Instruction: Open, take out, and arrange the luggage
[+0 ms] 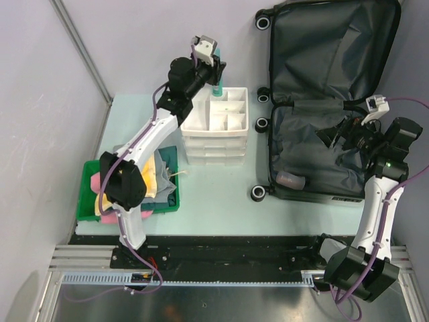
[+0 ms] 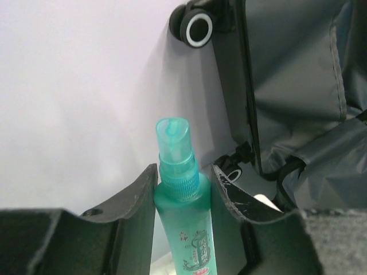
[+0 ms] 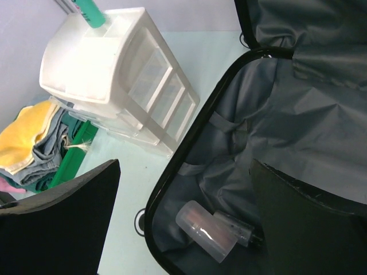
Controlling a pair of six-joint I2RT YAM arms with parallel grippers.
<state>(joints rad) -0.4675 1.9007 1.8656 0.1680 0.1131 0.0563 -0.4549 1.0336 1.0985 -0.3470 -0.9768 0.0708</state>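
Observation:
My left gripper moves down next and lets go of the teal spray bottle [image 1: 218, 89] in the back section of the white drawer box, since that section lies below the gripper.
The luggage [image 1: 335, 40] lies open at the right, its dark grey lining up; it also shows in the left wrist view [image 2: 298, 74] and the right wrist view [image 3: 275, 126]. My left gripper [image 1: 215, 72] [image 2: 183, 172] is shut on a teal spray bottle [image 1: 218, 89] [image 2: 183, 212] and holds it upright over the back of the white drawer box [image 1: 218, 127]. My right gripper [image 1: 333, 135] [image 3: 184, 166] is open and empty above the near half of the luggage. A small translucent bottle [image 1: 291, 180] [image 3: 209, 229] lies in that half, below the right gripper.
The white drawer box [image 3: 109, 63] stands left of the luggage, with several open top compartments. A green tray [image 1: 87, 194] [image 3: 74, 154] with folded clothes [image 1: 157, 178] [image 3: 26, 132] sits at the near left. Black wheels [image 1: 263, 23] [image 2: 198, 27] stick out on the luggage's left side.

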